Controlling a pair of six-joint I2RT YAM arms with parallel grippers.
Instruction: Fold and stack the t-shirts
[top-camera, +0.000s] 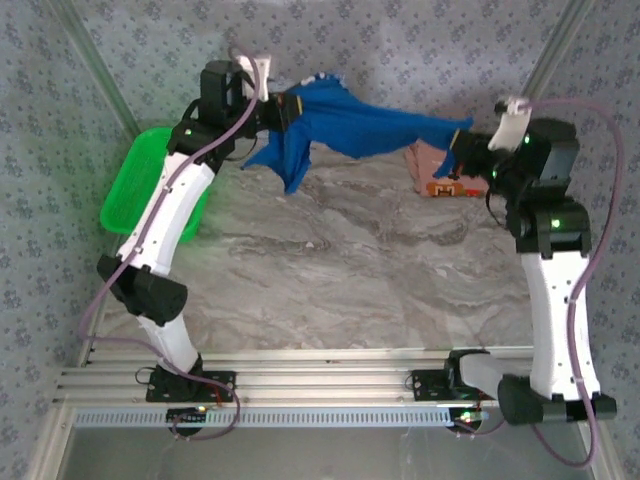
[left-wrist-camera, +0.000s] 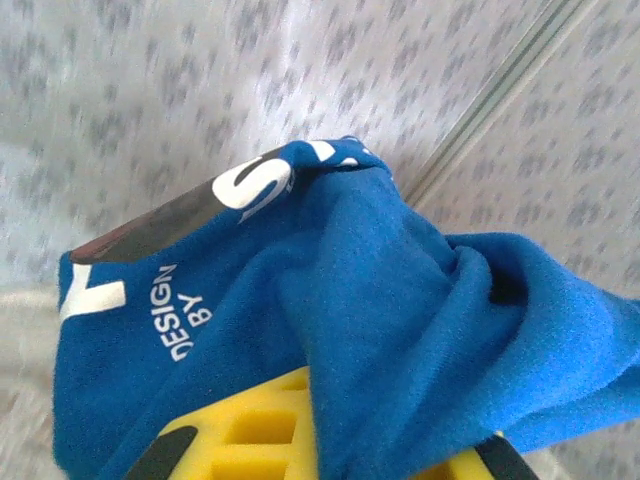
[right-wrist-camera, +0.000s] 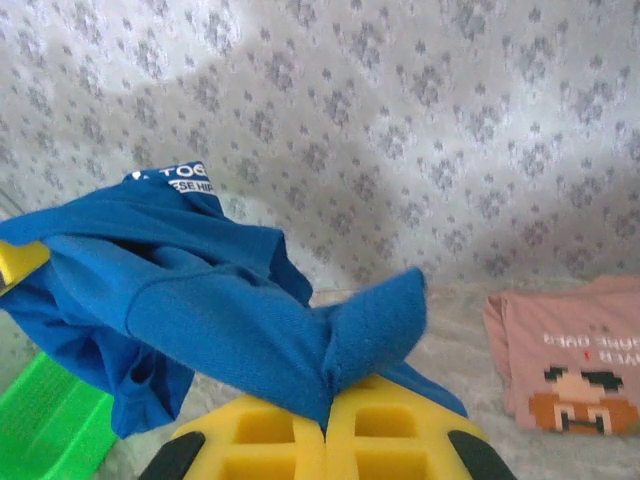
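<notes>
My right gripper should next come back and down, clear of the salmon-pink t-shirt (top-camera: 432, 160), and let go of the blue corner, as bare tabletop lies below and back of it.
The royal-blue t-shirt (top-camera: 360, 125) hangs in the air at the back of the table, stretched between my two grippers. My left gripper (top-camera: 283, 108) holds its bunched left end, where white print shows; a loose part droops below it. In the left wrist view the blue t-shirt (left-wrist-camera: 400, 300) lies over the yellow fingers (left-wrist-camera: 240, 425) and hides the gap of the left gripper (left-wrist-camera: 345, 425). My right gripper (right-wrist-camera: 325, 425) is shut on a corner of the blue t-shirt (right-wrist-camera: 200, 300); this gripper (top-camera: 462, 142) is at the back right. The salmon-pink t-shirt (top-camera: 432, 160) lies folded beneath it, its cartoon print (right-wrist-camera: 570, 395) facing up.
A green mesh basket (top-camera: 140, 185) stands at the left edge of the marble-patterned table (top-camera: 350, 280), beside the left arm. Patterned cloth walls close the back and sides. The aluminium rail with both arm bases runs along the near edge.
</notes>
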